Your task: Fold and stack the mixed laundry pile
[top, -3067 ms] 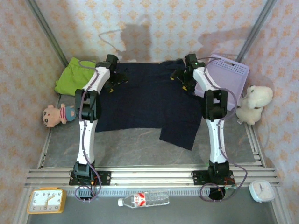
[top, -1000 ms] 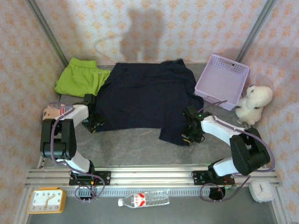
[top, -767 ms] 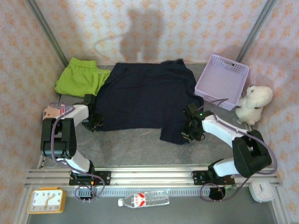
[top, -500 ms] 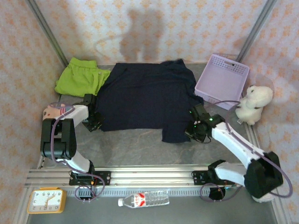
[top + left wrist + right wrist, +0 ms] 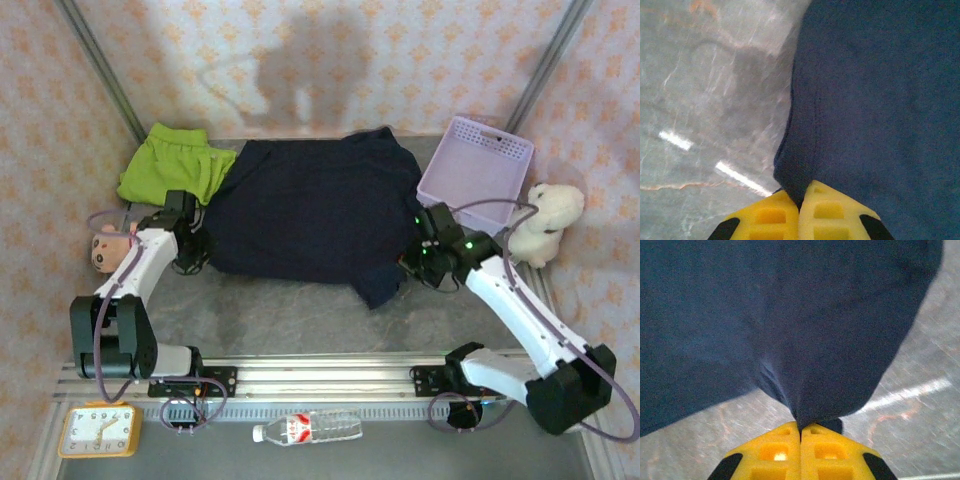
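Observation:
The garment's flat part [image 5: 392,188] lies outward beside the lavender basket. My right gripper will next bring the garment's pinched near edge outward over it and let go there.
The dark navy garment [image 5: 310,205] lies spread over the middle of the table, its near right corner drooping to a point [image 5: 375,290]. My left gripper [image 5: 197,250] is shut on its near left hem; the left wrist view shows the navy edge [image 5: 800,165] pinched between yellow fingers [image 5: 767,217]. My right gripper [image 5: 415,260] is shut on the garment's right edge, lifted off the table, with cloth [image 5: 805,350] hanging from the closed fingers [image 5: 827,450]. The lime-green garment [image 5: 172,167] lies bunched at the back left, touching the navy one.
A lavender basket [image 5: 473,172] stands at the back right, with a white plush toy [image 5: 543,222] beside it. A small doll [image 5: 105,247] lies at the left edge near my left arm. A clock [image 5: 97,428], a bottle [image 5: 305,428] and a white timer lie beyond the front rail.
Both grippers have come toward the front and shut on the navy garment. The right gripper rose and moved right with the cloth, so the near right flap now narrows to a point.

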Robot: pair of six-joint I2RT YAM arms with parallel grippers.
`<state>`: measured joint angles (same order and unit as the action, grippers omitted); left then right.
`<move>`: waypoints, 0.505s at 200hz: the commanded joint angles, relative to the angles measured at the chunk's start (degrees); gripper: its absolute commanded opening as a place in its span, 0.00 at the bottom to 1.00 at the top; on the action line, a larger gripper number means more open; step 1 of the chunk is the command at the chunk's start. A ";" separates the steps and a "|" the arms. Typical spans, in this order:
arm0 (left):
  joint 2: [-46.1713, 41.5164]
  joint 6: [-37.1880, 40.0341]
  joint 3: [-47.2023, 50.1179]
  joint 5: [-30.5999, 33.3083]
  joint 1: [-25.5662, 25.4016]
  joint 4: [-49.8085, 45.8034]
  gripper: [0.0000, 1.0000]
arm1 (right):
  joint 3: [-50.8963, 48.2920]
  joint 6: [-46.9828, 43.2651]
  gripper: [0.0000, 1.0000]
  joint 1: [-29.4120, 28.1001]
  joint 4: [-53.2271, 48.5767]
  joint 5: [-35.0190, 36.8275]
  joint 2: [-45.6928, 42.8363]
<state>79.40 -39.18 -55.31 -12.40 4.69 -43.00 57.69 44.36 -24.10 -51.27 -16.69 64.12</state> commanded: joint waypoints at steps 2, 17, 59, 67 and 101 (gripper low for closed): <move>4.18 -1.68 -4.88 3.25 1.18 -0.63 0.00 | 5.52 -1.45 0.00 1.94 5.14 4.27 5.10; 6.64 -3.18 -7.77 3.59 1.55 0.35 0.00 | 8.63 -2.06 0.00 3.99 8.05 4.64 9.22; 14.80 -4.58 -17.95 5.45 1.96 0.65 0.00 | 17.15 -3.31 0.00 7.06 15.08 10.27 20.27; 16.58 -4.62 -20.27 5.46 1.96 0.55 0.00 | 19.22 -3.60 0.00 7.70 15.86 10.35 22.83; 25.65 -3.95 -30.57 6.51 1.99 -1.73 0.00 | 31.68 -6.87 0.00 10.00 15.92 8.26 36.96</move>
<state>100.31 -42.63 -79.59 -9.32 6.07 -42.68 81.45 40.80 -15.55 -37.41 -10.28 93.45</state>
